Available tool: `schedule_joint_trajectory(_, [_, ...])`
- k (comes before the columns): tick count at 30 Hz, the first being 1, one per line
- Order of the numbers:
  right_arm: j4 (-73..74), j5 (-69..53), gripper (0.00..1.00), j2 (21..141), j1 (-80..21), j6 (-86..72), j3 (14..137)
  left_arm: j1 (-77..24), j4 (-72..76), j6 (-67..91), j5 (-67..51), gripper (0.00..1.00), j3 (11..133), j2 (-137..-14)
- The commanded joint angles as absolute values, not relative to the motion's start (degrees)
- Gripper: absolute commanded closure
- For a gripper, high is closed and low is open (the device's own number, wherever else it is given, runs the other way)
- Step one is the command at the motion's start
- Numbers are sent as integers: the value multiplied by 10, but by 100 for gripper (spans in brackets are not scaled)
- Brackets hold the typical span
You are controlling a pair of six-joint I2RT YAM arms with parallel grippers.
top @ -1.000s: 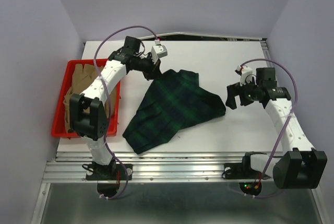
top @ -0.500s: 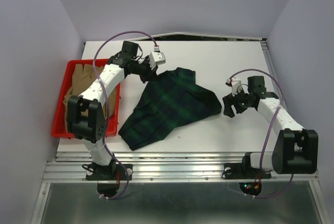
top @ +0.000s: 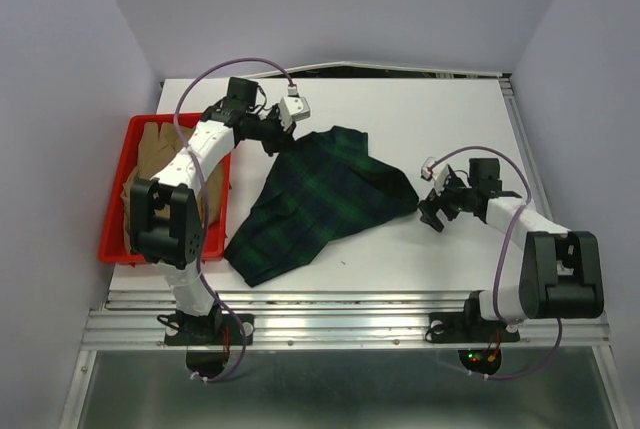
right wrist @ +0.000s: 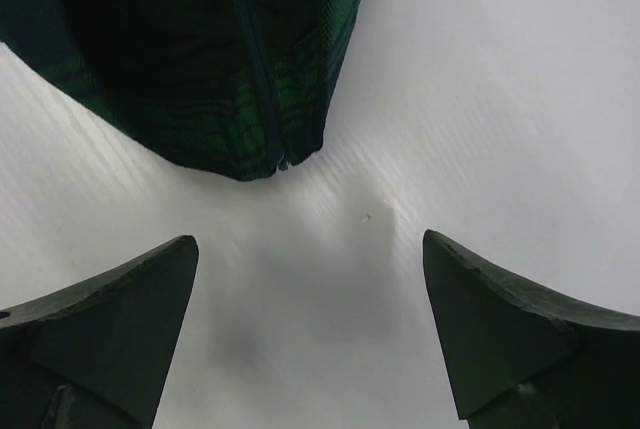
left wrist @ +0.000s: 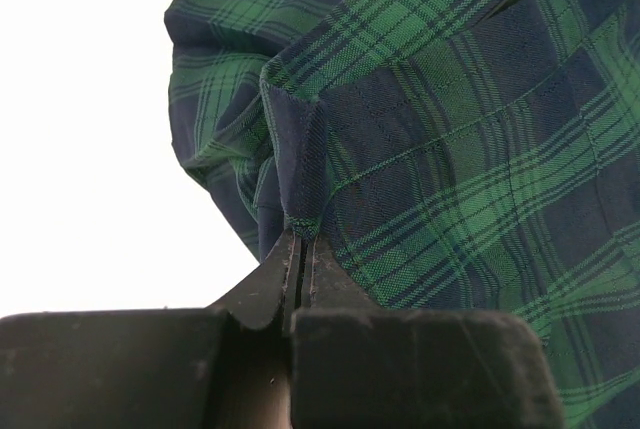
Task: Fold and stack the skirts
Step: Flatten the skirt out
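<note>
The fingers of my right gripper have only bare table between them. I will move that gripper next onto the skirt's zip corner [top: 412,205] [right wrist: 280,154], which is to its left in the top view.
A dark green and navy plaid skirt [top: 320,199] lies spread across the middle of the white table. My left gripper [top: 287,141] is shut on the skirt's far left corner; in the left wrist view the cloth [left wrist: 450,139] bunches up from the closed gripper [left wrist: 300,239]. My right gripper [top: 432,211] is open and empty, low over the table just right of the skirt's right corner [top: 410,197]. In the right wrist view that corner with its zip [right wrist: 255,99] lies just beyond the gripper [right wrist: 310,279].
A red tray [top: 115,239] at the table's left edge holds a tan folded skirt [top: 160,149]. White table [top: 430,109] extends behind and to the right of the plaid skirt.
My left gripper has dragged the skirt's corner leftward, and the whole skirt has shifted left. My right arm has folded down and moved left, bringing its open gripper close to the skirt's right corner.
</note>
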State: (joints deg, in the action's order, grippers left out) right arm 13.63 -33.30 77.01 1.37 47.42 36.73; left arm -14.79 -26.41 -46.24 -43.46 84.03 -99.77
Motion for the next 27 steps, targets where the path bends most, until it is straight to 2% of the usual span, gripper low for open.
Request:
schedule_joint_trajectory(1, [59, -400, 1, 803, 5, 513, 375, -146, -252, -472, -445, 99, 866, -1007])
schedule_joint_trajectory(6, [24, -395, 1, 844, -32, 522, 385, -146, -245, -468, -445, 99, 867, -1015])
schedule_joint_trajectory(9, [7, -388, 5, 853, -43, 520, 386, -146, -246, -465, -443, 99, 870, -1019])
schedule_joint_trajectory(10, [-2, -384, 15, 855, -43, 512, 388, -144, -244, -463, -440, 99, 872, -1019])
schedule_joint_trajectory(12, [-33, -381, 26, 853, -48, 505, 387, -143, -242, -458, -442, 99, 872, -1018])
schedule_joint_trajectory(14, [-44, -373, 49, 850, -48, 496, 389, -141, -241, -451, -445, 99, 873, -1018])
schedule_joint_trajectory(15, [-47, -370, 63, 849, -48, 496, 393, -140, -241, -449, -445, 99, 874, -1016])
schedule_joint_trajectory(16, [-43, -365, 98, 850, -48, 480, 399, -140, -241, -447, -446, 99, 876, -1015])
schedule_joint_trajectory(23, [8, -262, 99, 804, -4, 440, 477, -122, -264, -433, -443, 100, 910, -973])
schedule_joint_trajectory(27, [169, -237, 99, 794, 45, 452, 604, -115, -262, -433, -431, 100, 907, -912])
